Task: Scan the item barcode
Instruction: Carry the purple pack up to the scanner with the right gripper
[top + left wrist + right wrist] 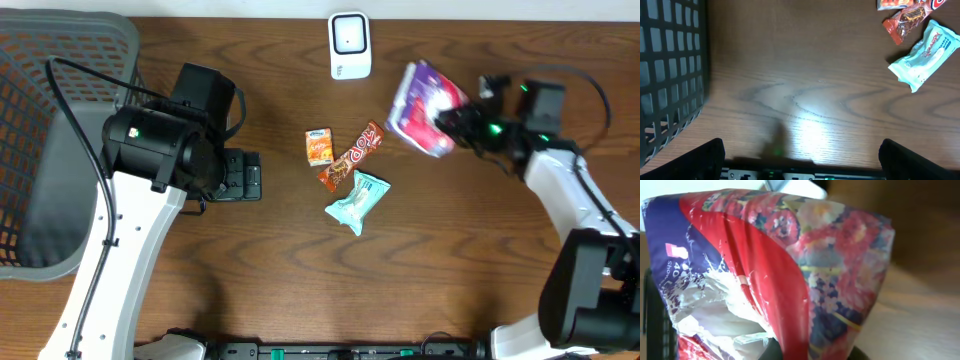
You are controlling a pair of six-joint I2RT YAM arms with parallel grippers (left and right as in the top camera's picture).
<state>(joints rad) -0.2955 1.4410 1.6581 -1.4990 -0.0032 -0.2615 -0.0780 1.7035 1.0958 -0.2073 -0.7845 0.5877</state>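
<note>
My right gripper carries the packet to the right in the overhead view next. It then releases it on bare wood toward the table's far corner [621, 82], clear of the scanner [350, 45].
The item, a soft packet [425, 98] printed in purple, red and white, hangs off the table at the back right. My right gripper [457, 124] is shut on its right end. The right wrist view is filled by the packet [790, 265], with a torn white patch at its lower left. My right gripper [815, 352] shows there only as dark fingertips under the wrapper. A white barcode scanner [350, 45] stands at the back edge, left of the packet. My left gripper [252, 176] hovers open over bare wood with nothing between its fingers [700, 160].
An orange carton [319, 146], a brown-orange snack bar [352, 157] and a teal wipes packet [357, 200] lie mid-table. The teal packet [925, 55] and the bar [905, 25] also show in the left wrist view. A grey mesh basket [60, 150] stands at the far left.
</note>
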